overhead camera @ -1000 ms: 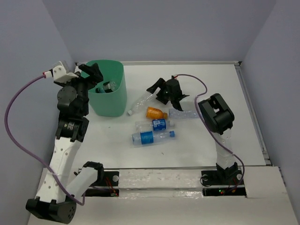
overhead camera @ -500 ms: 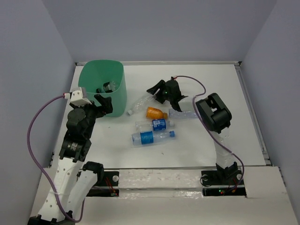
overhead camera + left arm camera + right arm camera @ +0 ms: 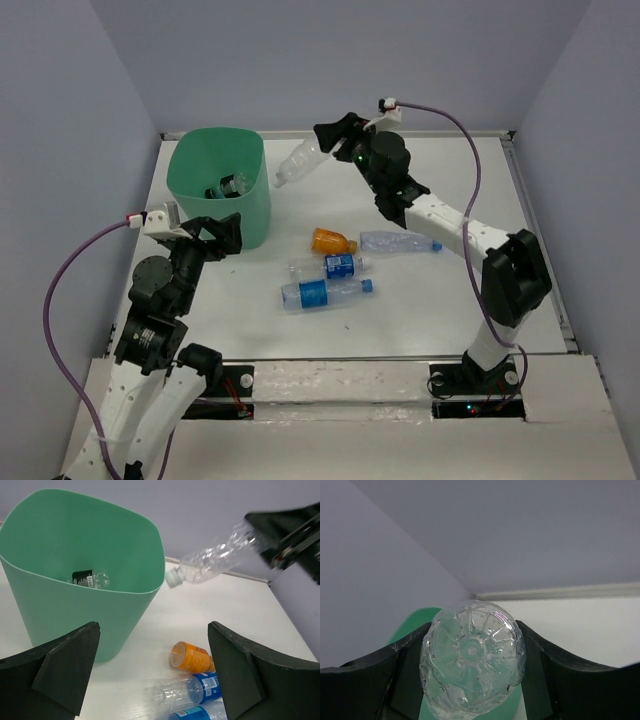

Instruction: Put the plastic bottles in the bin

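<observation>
The robot will raise its right gripper next, then bring the bottle past the mint-green bin's rim over the opening, since the bottle's cap still hangs outside.
My right gripper [image 3: 330,145] is shut on a clear crushed plastic bottle [image 3: 300,162], held in the air just right of the mint-green bin [image 3: 245,220], cap end toward the rim. The right wrist view looks at that bottle's round base [image 3: 472,672] between the jaws. The left wrist view catches the bottle [image 3: 215,559] aloft beside the bin [image 3: 60,607]. A black-labelled bottle [image 3: 225,187] lies inside the bin. On the table lie an orange bottle [image 3: 332,241], a clear bottle [image 3: 397,241] and two blue-labelled bottles [image 3: 338,265] [image 3: 322,292]. My left gripper [image 3: 222,236] stands open and empty at the bin's near side.
Grey walls close off the back and sides of the white table [image 3: 450,310]. A raised rail [image 3: 540,240] runs along the table's right edge. My arm bases sit on a strip [image 3: 340,380] at the near edge.
The right gripper closed on the clear bottle on the table and lifted it almost straight up. The left arm drew back from the bin's rim to its near side.
</observation>
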`<state>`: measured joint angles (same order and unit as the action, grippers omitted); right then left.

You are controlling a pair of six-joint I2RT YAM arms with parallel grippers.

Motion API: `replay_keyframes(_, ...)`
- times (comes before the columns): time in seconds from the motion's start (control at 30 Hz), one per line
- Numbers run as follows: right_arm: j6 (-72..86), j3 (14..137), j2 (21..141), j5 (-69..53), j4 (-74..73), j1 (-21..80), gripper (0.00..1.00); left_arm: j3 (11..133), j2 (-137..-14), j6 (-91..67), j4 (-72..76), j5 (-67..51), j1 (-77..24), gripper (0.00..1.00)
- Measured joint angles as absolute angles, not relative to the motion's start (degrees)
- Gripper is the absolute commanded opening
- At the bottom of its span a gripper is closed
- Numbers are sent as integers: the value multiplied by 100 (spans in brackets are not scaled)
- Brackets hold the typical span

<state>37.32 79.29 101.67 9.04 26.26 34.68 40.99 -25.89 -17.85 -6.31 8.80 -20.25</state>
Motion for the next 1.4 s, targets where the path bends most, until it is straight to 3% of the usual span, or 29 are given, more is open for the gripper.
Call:
replay_keyframes(0.3, 1566, 9874, 10116, 1297, 2755, 4491, 40, 4099, -2499, -1787, -731, 1118, -2283, 99)
replay_keyframes(0.5, 801, 11319, 11303, 1264, 2324, 4674, 44, 4099, -2418, -1787, -764, 1210, -2335, 99)
replay_keyframes(0.6, 445, 12160, 12138, 1188, 1909, 4766, 65, 4099, -2399, -1787, -766, 1225, -2355, 99)
replay_keyframes(0.67, 294, 12567, 12558, 1111, 1647, 4849, 89, 4099, -2381, -1787, -766, 1229, -2357, 99)
replay_keyframes(0.77, 196, 13008, 13030, 899, 1223, 4960, 100, 4099, -2375, -1787, -766, 1229, -2359, 99)
replay_keyframes(1.0, 268, 13052, 12967, 510, 757, 5037, 100, 4099, -2394, -1787, -762, 1203, -2364, 99)
replay_keyframes(1.13, 309, 12293, 12175, 611, 681, 5030, 84, 4099, -2547, -1782, -753, 1111, -2364, 99)
replay_keyframes(1.4, 1219, 8291, 8696, 976, 1249, 4327, 60, 4108, -3441, -1688, -504, 130, -2364, 95)
